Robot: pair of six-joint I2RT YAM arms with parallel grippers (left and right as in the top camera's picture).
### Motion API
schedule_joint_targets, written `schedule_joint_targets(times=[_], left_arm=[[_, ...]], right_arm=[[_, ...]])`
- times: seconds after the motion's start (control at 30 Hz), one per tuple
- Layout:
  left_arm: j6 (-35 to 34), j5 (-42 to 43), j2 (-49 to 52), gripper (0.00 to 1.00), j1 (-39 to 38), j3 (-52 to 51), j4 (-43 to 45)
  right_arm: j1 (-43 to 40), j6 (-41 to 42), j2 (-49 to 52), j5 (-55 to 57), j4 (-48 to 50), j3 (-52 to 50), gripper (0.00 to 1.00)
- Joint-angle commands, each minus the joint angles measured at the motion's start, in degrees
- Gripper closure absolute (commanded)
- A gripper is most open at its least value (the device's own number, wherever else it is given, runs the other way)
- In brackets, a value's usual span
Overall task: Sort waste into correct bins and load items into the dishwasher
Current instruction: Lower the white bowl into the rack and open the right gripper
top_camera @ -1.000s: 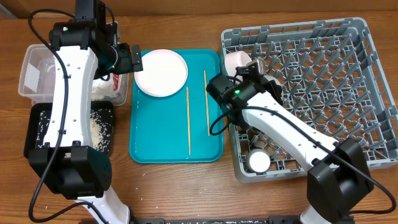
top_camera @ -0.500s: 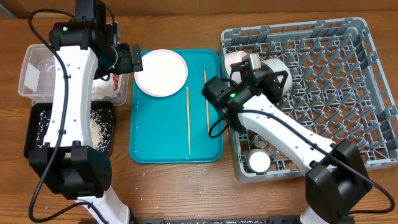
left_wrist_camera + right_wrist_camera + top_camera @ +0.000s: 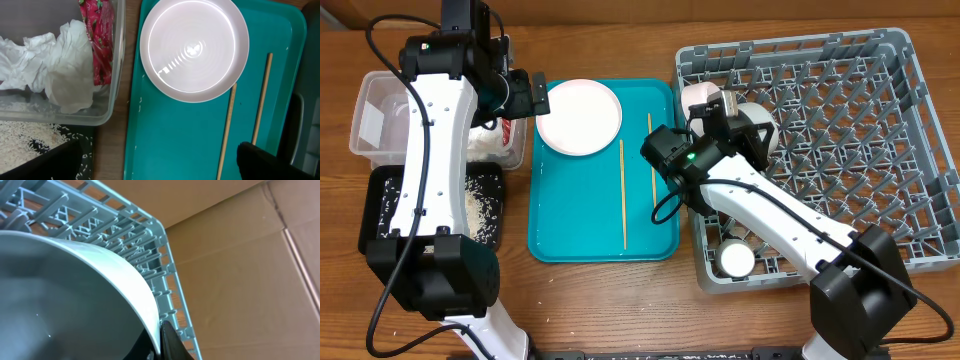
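Observation:
The bowl should next come down with my right gripper, and then my right gripper should pull it back onto the pegs along the dish rack's edge by the teal tray (image 3: pixel 590 235).
My right gripper (image 3: pixel 742 116) is shut on the rim of a white bowl (image 3: pixel 761 122) and holds it tilted over the back-left part of the grey dish rack (image 3: pixel 880 120). In the right wrist view the bowl (image 3: pixel 75 295) fills the lower left of the frame, its rim pinched at my gripper (image 3: pixel 160 342). My left gripper (image 3: pixel 527 95) is open and empty above the edge of the teal tray (image 3: pixel 590 235). It also shows in the left wrist view (image 3: pixel 160 167). A white plate (image 3: pixel 579 116) and two chopsticks (image 3: pixel 622 195) lie on that tray.
The clear tub (image 3: pixel 370 110) holds the crumpled paper (image 3: pixel 60 65) and the red wrapper (image 3: pixel 100 40). The black tray (image 3: pixel 380 215) holds rice crumbs (image 3: pixel 480 205). A white bowl (image 3: pixel 698 97) and a white cup (image 3: pixel 737 260) sit in the rack.
My right wrist has turned, bringing the bowl from under the gripper up on edge over the rack. The left arm has not moved.

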Motion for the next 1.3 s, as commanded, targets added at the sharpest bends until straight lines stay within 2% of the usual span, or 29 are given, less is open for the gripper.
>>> schedule_joint_targets(times=[0.0,0.33,0.67,0.8,0.9,0.97,1.1,1.2,1.27], left_arm=[[0.26,-0.35,-0.13,0.0,0.11,1.07,0.24],[0.26,-0.35,-0.13,0.0,0.11,1.07,0.24],[0.26,-0.35,-0.13,0.0,0.11,1.07,0.24],[0.26,-0.35,-0.13,0.0,0.09,1.07,0.24],[0.26,-0.35,-0.13,0.0,0.11,1.07,0.24],[0.26,-0.35,-0.13,0.0,0.11,1.07,0.24],[0.26,-0.35,-0.13,0.0,0.11,1.07,0.24],[0.26,-0.35,-0.13,0.0,0.09,1.07,0.24],[0.26,-0.35,-0.13,0.0,0.11,1.07,0.24]], right_arm=[[0.42,1.92,0.17,-1.38,0.7,-2.01,0.96],[0.92,1.88,0.17,-1.55,1.27,-5.16,0.96],[7.23,1.86,0.17,-5.16,1.25,-5.16,0.95],[8.44,1.86,0.17,-7.32,1.27,-5.16,0.68],[8.72,1.86,0.17,-8.92,1.29,-5.16,0.55],[8.7,1.86,0.17,-9.75,1.68,-5.16,0.39],[8.72,1.86,0.17,-10.05,3.04,-5.14,0.14],[8.72,1.86,0.17,-10.12,3.65,-4.72,0.01],[8.72,1.86,0.17,-10.27,3.91,-4.02,0.0]])
